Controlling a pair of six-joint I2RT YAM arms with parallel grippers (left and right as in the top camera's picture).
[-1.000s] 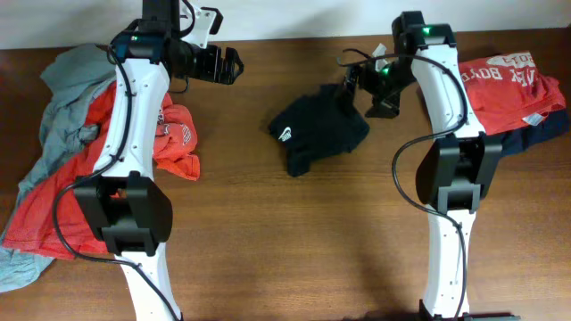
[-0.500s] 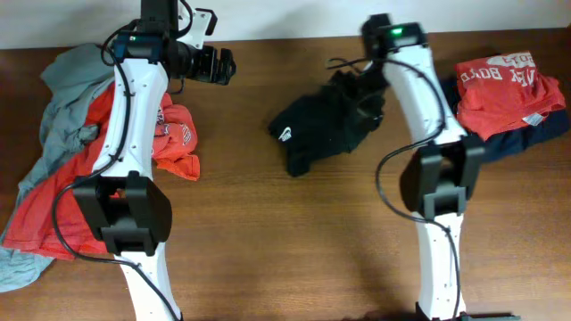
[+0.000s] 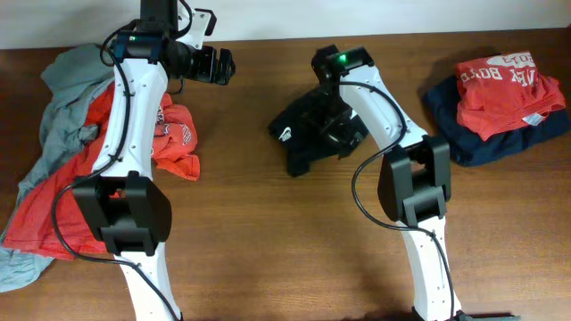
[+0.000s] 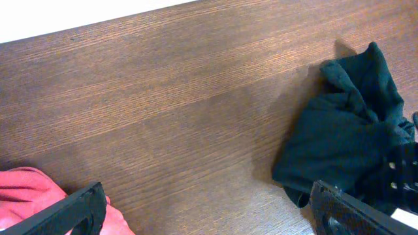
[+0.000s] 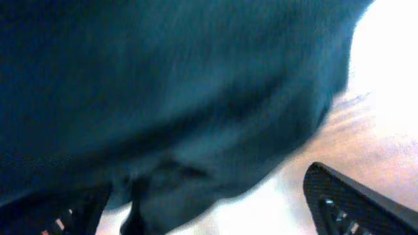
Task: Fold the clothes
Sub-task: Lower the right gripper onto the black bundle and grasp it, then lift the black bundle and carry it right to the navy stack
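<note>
The black T-shirt's bunched folds are just outward of my right gripper, and dark cloth already bulges between its spread fingers, so my right gripper should move outward and slightly down into them.
A crumpled black T-shirt (image 3: pixel 303 135) with a small white logo lies at the table's middle; it also shows in the left wrist view (image 4: pixel 346 140) and fills the right wrist view (image 5: pixel 163 85). My right gripper (image 3: pixel 332 120) hangs low over its right part, open (image 5: pixel 202 212), with dark cloth bulging between the spread fingers (image 5: pixel 353 196). My left gripper (image 3: pixel 217 65) is open (image 4: pixel 209 219) above bare wood at the back left, well apart from the black shirt. A red-orange shirt (image 3: pixel 504 82) with white lettering lies on a navy one (image 3: pixel 468 143) at the right.
A heap of grey (image 3: pixel 62 98) and red-orange clothes (image 3: pixel 174 134) covers the left side of the wooden table (image 3: pixel 268 232), and a corner of red cloth (image 4: pixel 26 196) shows by my left finger. The white wall runs along the back edge.
My right arm has swung left from behind the black shirt's right edge and dropped onto it, uncovering the navy shirt. The left arm has barely moved.
</note>
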